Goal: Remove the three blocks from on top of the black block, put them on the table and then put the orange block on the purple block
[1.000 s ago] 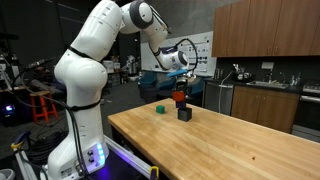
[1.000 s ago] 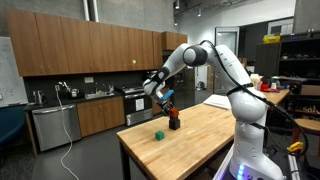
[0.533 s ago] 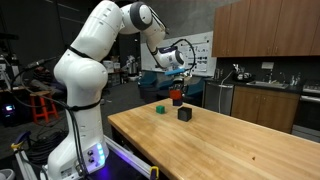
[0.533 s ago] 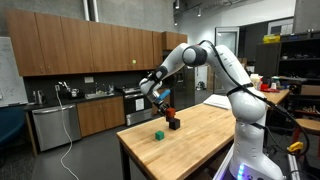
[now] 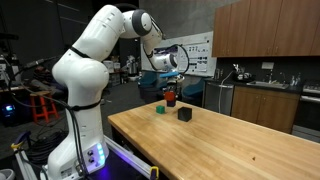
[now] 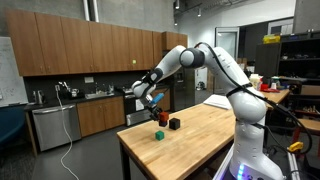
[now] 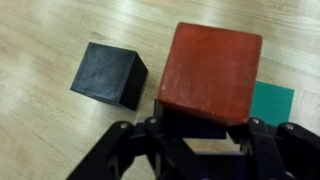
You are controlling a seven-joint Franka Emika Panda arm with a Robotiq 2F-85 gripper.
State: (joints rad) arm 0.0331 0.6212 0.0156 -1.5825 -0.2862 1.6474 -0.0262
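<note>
My gripper lowers the purple block next, onto the open table between the black block and the green block.
My gripper (image 7: 200, 128) is shut on the small dark purple block (image 7: 200, 122), and the orange block (image 7: 212, 72) sits on top of it. I hold this pair in the air above the table (image 5: 230, 140). The black block (image 7: 108, 74) stands alone on the table, with nothing on it, to one side of the held pair. The green block (image 7: 272, 102) lies on the table on the other side, partly hidden by the orange block. In both exterior views the orange block (image 5: 171, 95) (image 6: 160, 117) hangs between the black block (image 5: 185, 114) (image 6: 175, 124) and the green block (image 5: 160, 108) (image 6: 159, 133).
The blocks sit near the far corner of the table (image 6: 190, 145), close to its edges. Kitchen cabinets (image 6: 90, 60) and a counter (image 5: 265, 100) stand beyond the table. The robot's white base (image 5: 80, 150) is beside the table's near end.
My gripper has lifted the purple block, with the orange block on it, off the black block and carried both sideways toward the green block. The black block stays put, now bare.
</note>
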